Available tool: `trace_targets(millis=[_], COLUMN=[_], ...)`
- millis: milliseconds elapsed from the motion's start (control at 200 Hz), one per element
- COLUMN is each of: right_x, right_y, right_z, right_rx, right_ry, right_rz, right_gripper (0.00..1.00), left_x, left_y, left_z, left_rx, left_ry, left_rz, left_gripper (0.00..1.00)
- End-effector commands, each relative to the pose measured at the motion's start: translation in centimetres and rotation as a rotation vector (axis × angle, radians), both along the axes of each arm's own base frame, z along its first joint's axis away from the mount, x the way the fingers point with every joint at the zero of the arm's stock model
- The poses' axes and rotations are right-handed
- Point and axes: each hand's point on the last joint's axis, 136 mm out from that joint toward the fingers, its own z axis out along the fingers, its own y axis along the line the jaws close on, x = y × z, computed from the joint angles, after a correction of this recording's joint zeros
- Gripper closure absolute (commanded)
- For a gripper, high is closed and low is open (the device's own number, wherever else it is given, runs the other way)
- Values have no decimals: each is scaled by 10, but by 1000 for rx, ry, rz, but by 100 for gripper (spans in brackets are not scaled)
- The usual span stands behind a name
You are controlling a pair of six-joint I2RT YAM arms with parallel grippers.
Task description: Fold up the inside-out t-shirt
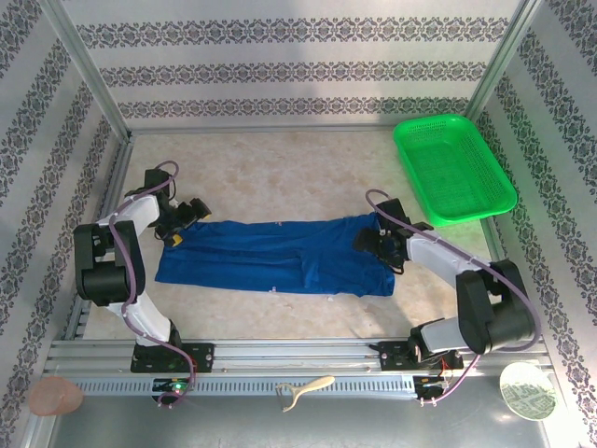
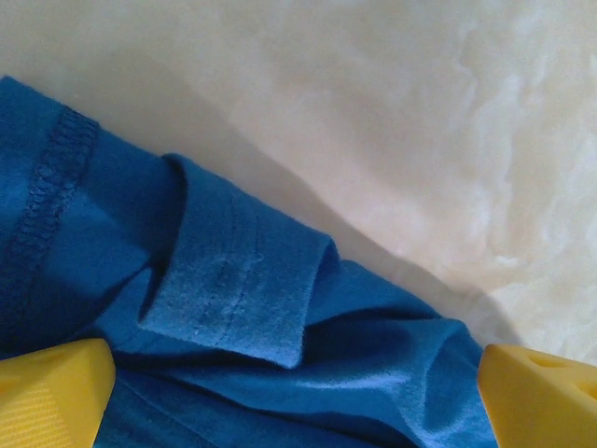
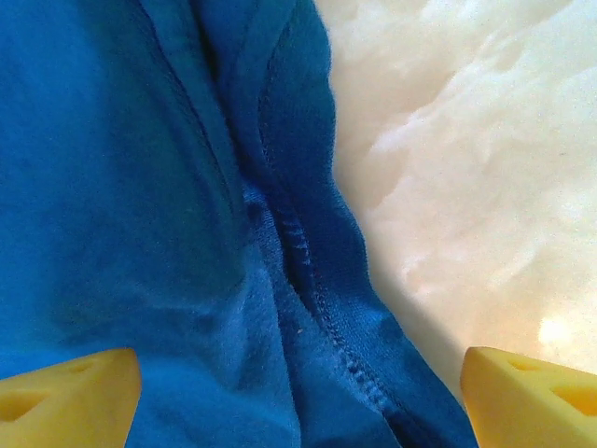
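Note:
The t-shirt's fold lies below my right gripper, between its open fingers, so next that gripper will go down onto the stitched seam of the t-shirt [image 1: 280, 257] and close on the fold.
The royal-blue t-shirt [image 1: 280, 257] lies flat on the table as a long band running left to right. My left gripper [image 1: 184, 222] hovers at its far left corner, open. In the left wrist view its yellow fingertips [image 2: 51, 392] stand wide apart over a rumpled fold of the t-shirt [image 2: 233, 308], not pinching it. My right gripper [image 1: 375, 241] is at the far right corner, also open. In the right wrist view the yellow fingertips [image 3: 65, 397] straddle a stitched seam of the t-shirt [image 3: 187, 233], with bare table to the right.
A green mesh basket [image 1: 454, 166] stands at the back right corner. Patterned walls close in the table on three sides. Along the near metal rail lie a pink object [image 1: 54, 397], a beige tool [image 1: 306, 387] and a white disc [image 1: 527, 390].

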Motion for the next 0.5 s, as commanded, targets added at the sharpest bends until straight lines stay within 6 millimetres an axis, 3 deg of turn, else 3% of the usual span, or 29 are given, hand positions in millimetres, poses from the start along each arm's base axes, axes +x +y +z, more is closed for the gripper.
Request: trace_targets(millis=[0, 95, 175, 245, 380, 495], right_x=[0, -5, -8, -10, -6, 2], right_y=[12, 28, 43, 53, 53, 27], right_z=[-10, -16, -21, -23, -19, -2], right_rx=[45, 64, 90, 101, 116, 102], right_ry=[6, 25, 28, 29, 4, -40], right_rz=[36, 75, 97, 109, 80, -3], right_gripper=[11, 13, 20, 40, 100, 100], left_x=[-14, -14, -13, -14, -16, -21], left_y=[1, 1, 1, 2, 0, -4], left_z=[-12, -13, -14, -16, -24, -30], left_rx=[21, 22, 23, 25, 17, 10], left_ry=[60, 63, 63, 73, 89, 108], left_rz=[-23, -21, -23, -23, -26, -35], left_gripper=[0, 0, 0, 0, 0, 0])
